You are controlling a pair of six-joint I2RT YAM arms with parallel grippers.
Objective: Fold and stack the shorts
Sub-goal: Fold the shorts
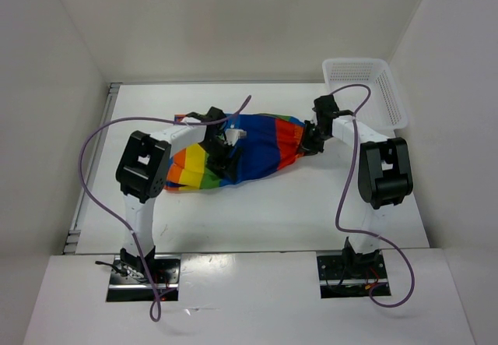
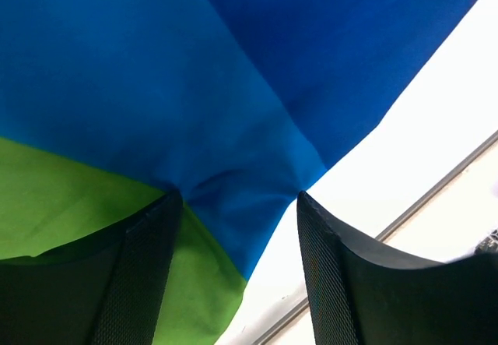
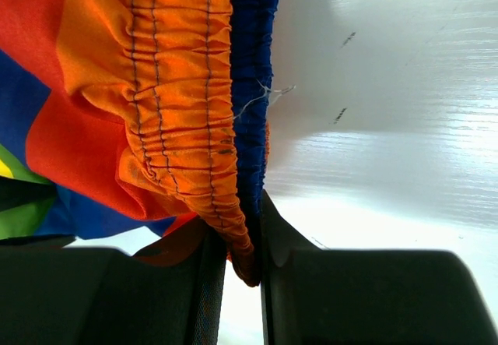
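Observation:
The robot's right gripper will next lift the waistband of the shorts to the left in the top view, across onto the shorts' orange and yellow end (image 1: 185, 170), and let go, so that the outstretched shorts get doubled.
The rainbow-striped shorts (image 1: 257, 146) lie bunched across the middle of the table, red and orange end to the right, yellow and green end to the left. My left gripper (image 1: 226, 156) is down on their middle. In the left wrist view its fingers (image 2: 148, 275) stand wide apart, tips pressed on the blue and green cloth (image 2: 194, 103), which puckers between them. My right gripper (image 1: 311, 139) is at the shorts' right end. In the right wrist view it (image 3: 241, 232) is shut on the gathered orange and blue elastic waistband (image 3: 187, 103).
A white plastic mesh basket (image 1: 366, 88) stands at the back right corner, just behind the right arm. White walls enclose the table on the left, back and right. A metal rail (image 1: 93, 166) runs along the left edge. Purple cables loop over both arms.

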